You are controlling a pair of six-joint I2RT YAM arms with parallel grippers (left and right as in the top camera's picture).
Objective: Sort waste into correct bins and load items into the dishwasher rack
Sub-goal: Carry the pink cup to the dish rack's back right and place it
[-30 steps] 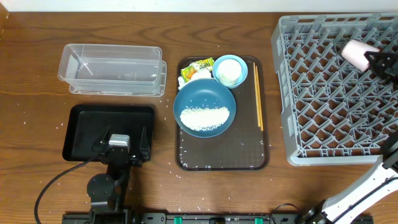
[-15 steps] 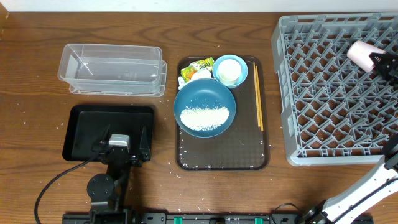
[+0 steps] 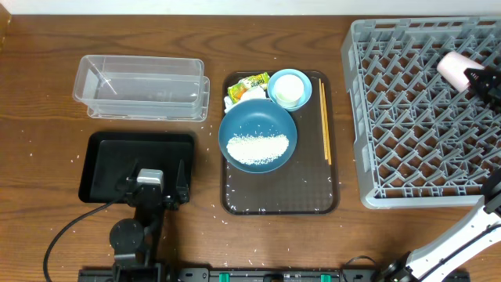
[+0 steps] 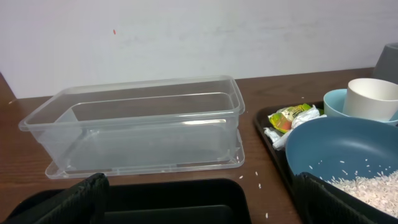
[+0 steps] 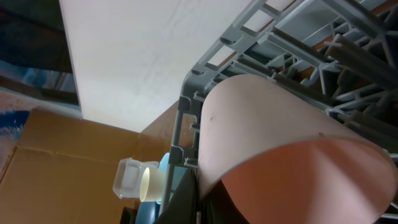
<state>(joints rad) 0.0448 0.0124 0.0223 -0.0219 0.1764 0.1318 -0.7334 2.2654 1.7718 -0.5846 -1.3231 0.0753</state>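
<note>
My right gripper lowers the tilted pink cup until it rests on the rack's wires next, then releases the cup's rim, as the cup is still above them.
My right gripper (image 3: 474, 77) is shut on the rim of the pink cup (image 3: 452, 67), which lies tilted over the far right of the grey dishwasher rack (image 3: 407, 117). In the right wrist view the pink cup (image 5: 267, 137) fills the lower right of the frame, above the rack (image 5: 298, 43). The dark-blue dish (image 3: 257, 125) holds the rice (image 3: 257, 148). Behind it sit the wrapper (image 3: 248, 84) and the light-blue bowl (image 3: 310, 88) with the cream cup (image 3: 289, 88) inside. My left gripper (image 3: 153, 185) stands open over the black tray (image 3: 106, 168), facing the clear tub (image 4: 143, 124).
The dish, bowl and wrapper rest on a brown serving tray (image 3: 279, 196), with wooden chopsticks (image 3: 325, 117) along its right side. Loose rice grains are scattered on the wooden table around the trays. The clear tub (image 3: 141, 86) stands at the back left.
My right gripper has carried the pink cup a little to the right over the rack, then held still. The left arm has not moved.
</note>
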